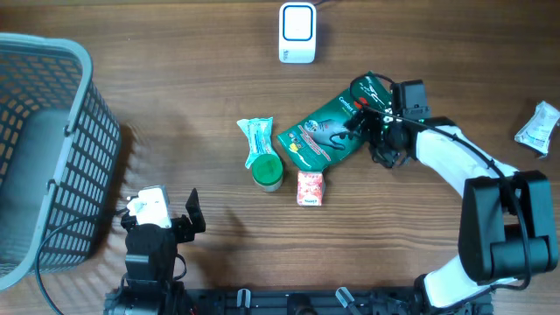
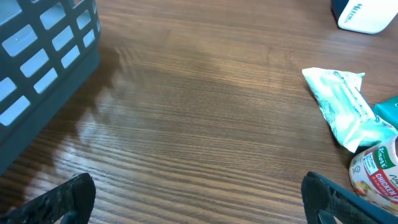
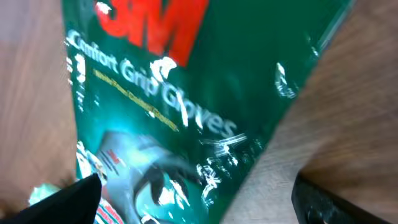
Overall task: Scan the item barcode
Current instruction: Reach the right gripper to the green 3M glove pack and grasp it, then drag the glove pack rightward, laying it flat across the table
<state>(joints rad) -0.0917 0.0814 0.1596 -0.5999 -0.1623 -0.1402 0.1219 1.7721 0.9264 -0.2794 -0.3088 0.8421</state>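
Note:
I should next lower my right gripper onto the pack [image 3: 186, 106] at its long edge [image 3: 263, 138] beside the lettering and close it, because the pack lies flat and that edge is between the open fingers.
A green 3M Comfort Grip Gloves pack [image 1: 325, 133] lies flat in the middle of the table, printed side up. My right gripper [image 1: 369, 131] hovers open over the pack's right end. In the right wrist view the pack [image 3: 186, 106] covers about half the frame, with bare wood on both sides, and the right gripper [image 3: 199, 208] is open with nothing pinched. No barcode shows in any view. A white scanner-like box [image 1: 297, 33] stands at the far edge. My left gripper [image 1: 164, 213] stays open at the near left, and in its own view the left gripper [image 2: 199, 205] is over bare wood.
A grey mesh basket [image 1: 52, 149] fills the left side. A teal wipes packet [image 1: 256, 137], a green-lidded jar [image 1: 268, 172] and a small red box [image 1: 310, 188] lie left of and below the pack. A white packet [image 1: 536, 128] lies at the right edge.

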